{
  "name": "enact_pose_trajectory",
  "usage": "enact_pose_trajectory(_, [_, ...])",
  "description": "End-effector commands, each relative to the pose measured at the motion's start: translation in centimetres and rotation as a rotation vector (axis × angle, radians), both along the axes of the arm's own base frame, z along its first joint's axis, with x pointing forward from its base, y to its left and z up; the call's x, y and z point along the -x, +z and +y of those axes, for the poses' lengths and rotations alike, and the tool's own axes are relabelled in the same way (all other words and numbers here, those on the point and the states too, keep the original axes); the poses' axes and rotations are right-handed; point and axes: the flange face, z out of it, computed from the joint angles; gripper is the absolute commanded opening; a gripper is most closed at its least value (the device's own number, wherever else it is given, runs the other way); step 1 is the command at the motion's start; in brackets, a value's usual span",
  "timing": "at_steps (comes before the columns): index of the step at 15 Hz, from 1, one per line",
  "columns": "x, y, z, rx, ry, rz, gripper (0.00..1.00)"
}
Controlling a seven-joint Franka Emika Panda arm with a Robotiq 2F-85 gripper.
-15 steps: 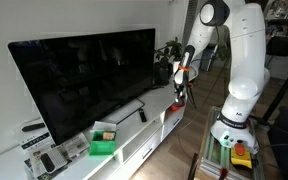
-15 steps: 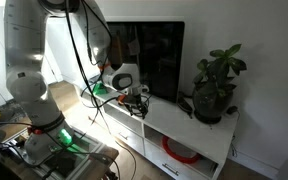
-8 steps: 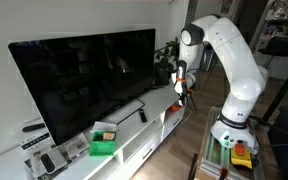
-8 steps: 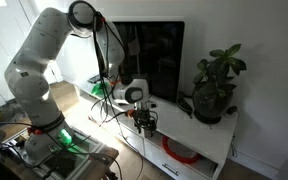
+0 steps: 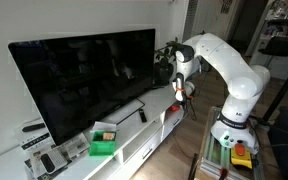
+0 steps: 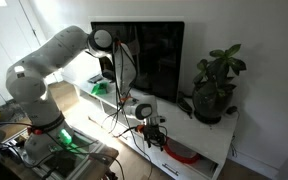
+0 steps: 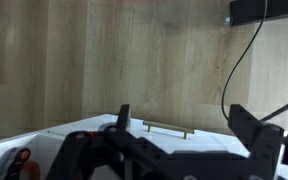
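The robot's gripper will next move down and away from the handle, onto the hat's red rim in the open drawer behind the brass handle (image 7: 169, 128).
My gripper (image 5: 184, 96) hangs low at the front edge of the white TV cabinet (image 5: 134, 135), near the end where the plant stands. It also shows in an exterior view (image 6: 154, 139), in front of the cabinet face. In the wrist view the gripper (image 7: 180, 113) is open and empty. Its two dark fingers stand on either side of a brass drawer handle (image 7: 169, 128) on the white cabinet front (image 7: 94, 125). The fingers are apart from the handle. Wooden floor (image 7: 104, 50) lies beyond it.
A large black TV (image 5: 84, 70) stands on the cabinet, with a green box (image 5: 103, 143) and remotes (image 5: 46, 158) further along. A potted plant (image 6: 215, 88) stands at the cabinet's end. A red object (image 6: 180, 152) lies in the lower compartment. A black cable (image 7: 239, 60) crosses the floor.
The arm has folded down. My gripper has dropped from above the cabinet top to the front of the cabinet, at drawer height.
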Motion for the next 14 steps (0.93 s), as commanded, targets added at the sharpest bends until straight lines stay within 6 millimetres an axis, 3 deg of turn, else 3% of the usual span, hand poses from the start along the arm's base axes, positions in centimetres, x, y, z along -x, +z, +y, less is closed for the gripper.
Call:
enact_pose_trajectory(1, [-1.5,-3.0,-1.1,0.041,0.025,-0.064,1.0])
enact_pose_trajectory(5, [-2.5,-4.5,-1.1,0.065,0.094,-0.153,1.0])
enact_pose_trajectory(8, [-2.1,-5.5,-1.3,0.059,0.108,-0.166,1.0])
enact_pose_trajectory(9, [-2.3,-4.6,-0.6,0.052,0.106,-0.14,1.0])
enact_pose_trajectory(14, [-2.1,-5.2,-0.9,0.055,0.105,-0.144,1.0])
